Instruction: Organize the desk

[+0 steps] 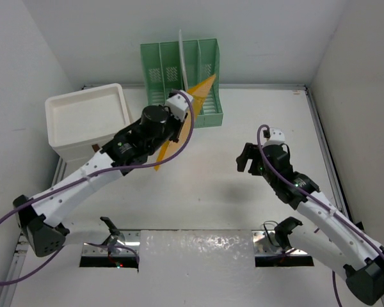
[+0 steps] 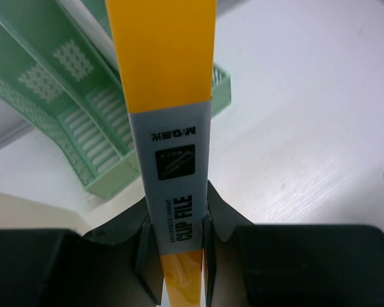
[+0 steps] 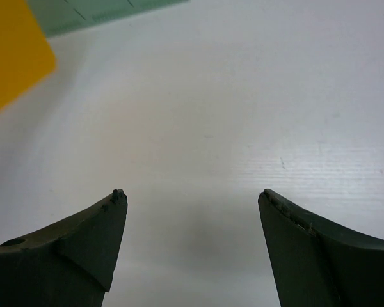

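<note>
I will next turn the slanted file in my left gripper straight. I will then slide it outward into the rack's empty slot nearest the drawer box (image 2: 88, 135) and let it go.
An orange-yellow clip file (image 1: 191, 102) with a grey label hangs in the air, tilted, just in front of the green file rack (image 1: 182, 70) at the back of the white desk (image 1: 211, 198). My left gripper (image 1: 181, 118) is shut on the file's spine. In the left wrist view the file (image 2: 166, 77) runs up between the fingers (image 2: 208, 233) of the left gripper (image 2: 174, 220), with the rack (image 2: 83, 128) behind it. My right gripper (image 1: 246, 157) hovers to the right, open and holding nothing. In the right wrist view the right gripper (image 3: 192, 198) spreads wide over bare desk (image 3: 243, 115).
A white drawer box (image 1: 86, 118) stands at the back left, beside my left arm. A thin white sheet (image 1: 181, 54) sticks up from the rack. A corner of the file (image 3: 13, 57) and the rack's base (image 3: 83, 13) show in the right wrist view.
</note>
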Tool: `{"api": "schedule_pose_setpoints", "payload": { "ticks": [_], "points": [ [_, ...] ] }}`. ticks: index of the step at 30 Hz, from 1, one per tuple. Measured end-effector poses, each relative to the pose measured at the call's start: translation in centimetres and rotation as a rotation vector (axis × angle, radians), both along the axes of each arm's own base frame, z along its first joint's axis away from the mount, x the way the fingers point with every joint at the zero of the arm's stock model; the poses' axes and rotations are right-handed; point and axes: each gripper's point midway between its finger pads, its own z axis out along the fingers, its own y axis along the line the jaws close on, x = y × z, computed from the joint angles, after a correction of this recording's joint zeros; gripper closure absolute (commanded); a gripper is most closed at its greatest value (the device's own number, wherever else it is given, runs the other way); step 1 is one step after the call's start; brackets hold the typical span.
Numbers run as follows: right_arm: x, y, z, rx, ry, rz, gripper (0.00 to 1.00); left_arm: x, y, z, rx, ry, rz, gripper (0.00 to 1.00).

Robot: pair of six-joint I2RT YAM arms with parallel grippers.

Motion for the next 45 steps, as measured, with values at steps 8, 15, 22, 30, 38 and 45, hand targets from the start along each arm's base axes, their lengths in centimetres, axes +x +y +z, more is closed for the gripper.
{"api": "schedule_pose_setpoints", "payload": {
  "ticks": [8,15,22,30,38,45],
  "points": [
    [-0.6,-1.0,-2.4,-0.074,0.058,-0.009,0.19,-0.5,3.4,9.4,-0.242,-0.101,0.201,1.0],
    [-0.3,-0.8,-2.0,-0.067,0.039,-0.005,0.19,0.6,8.3,13.2,-0.36,-0.224,0.492,1.0],
    [-0.3,-0.9,-2.0,-0.08,0.035,0.0,0.18,3.7,9.3,14.4,-0.434,-0.354,0.655,1.0],
    [0.1,-1.5,-2.5,-0.122,0.033,-0.023,0.18,9.3,5.8,9.7,-0.323,-0.469,0.698,1.0],
    [0.3,-1.7,-3.7,-0.154,0.069,-0.029,0.18,11.2,5.4,9.2,-0.268,-0.574,0.696,1.0],
    [0.3,-1.8,-3.9,-0.159,0.071,-0.034,0.18,12.0,7.4,10.8,-0.316,-0.633,0.718,1.0]
  ]
}}
